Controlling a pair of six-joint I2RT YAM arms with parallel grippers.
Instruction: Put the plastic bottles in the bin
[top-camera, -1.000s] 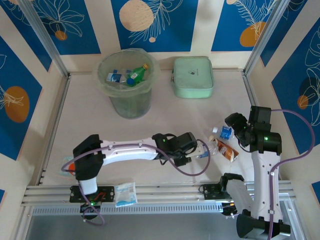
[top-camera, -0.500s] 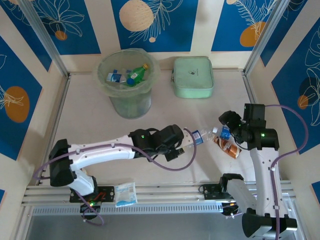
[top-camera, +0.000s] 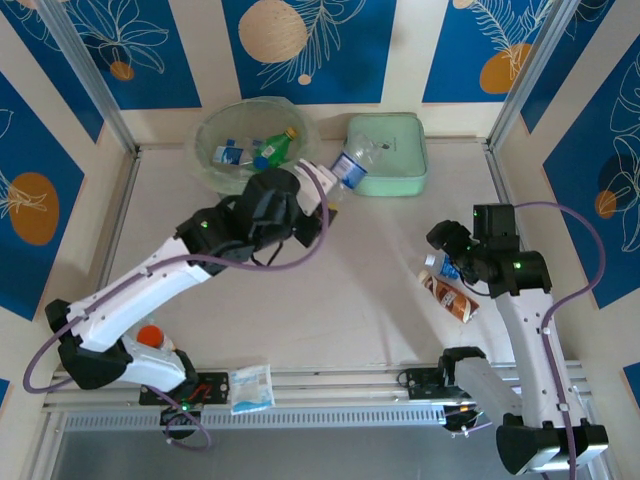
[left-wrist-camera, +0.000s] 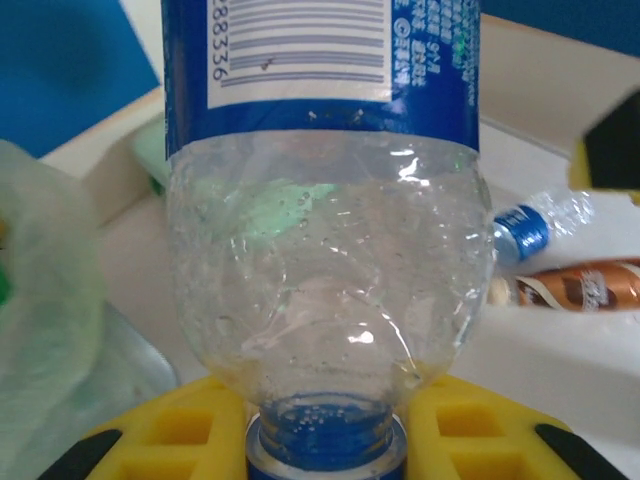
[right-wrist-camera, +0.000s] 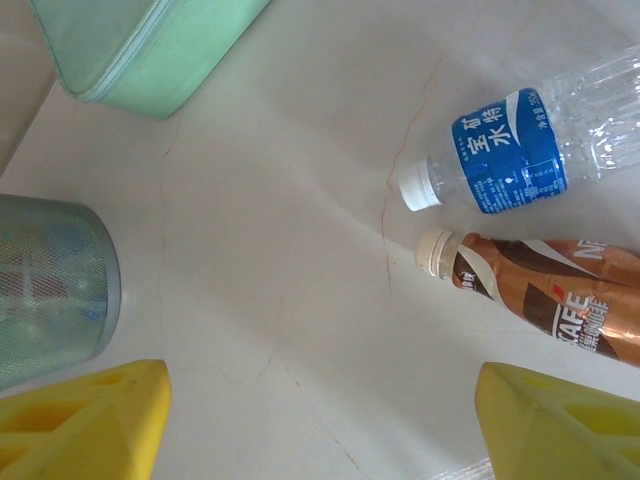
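Note:
I will next move the bottle in my left gripper outward over the bin's opening (top-camera: 248, 143) and let go of the bottle's neck, because that opening is farther outward than my gripper.
My left gripper (top-camera: 322, 197) is raised beside the bin's right rim and shut on the neck of a clear blue-labelled bottle (top-camera: 350, 168). In the left wrist view this bottle (left-wrist-camera: 325, 250) stands between my yellow fingers (left-wrist-camera: 160, 440). The pale-green lined bin (top-camera: 212, 128) holds a green bottle (top-camera: 272, 150) and a blue-labelled one (top-camera: 230, 155). On the table at the right lie a blue-labelled clear bottle (right-wrist-camera: 510, 150) and a brown coffee bottle (right-wrist-camera: 550, 290). My right gripper (right-wrist-camera: 325, 420) hovers open just left of them, with nothing between its fingers.
The mint-green case (top-camera: 388, 152) lies right of the bin, under the held bottle. A bottle with an orange cap (top-camera: 150, 335) stands by the left arm's base. A white-and-blue packet (top-camera: 250, 388) lies at the front rail.
My left arm has swung from the right-middle of the table up and back to the bin's rim, carrying the blue-labelled bottle. The right gripper has shifted slightly left.

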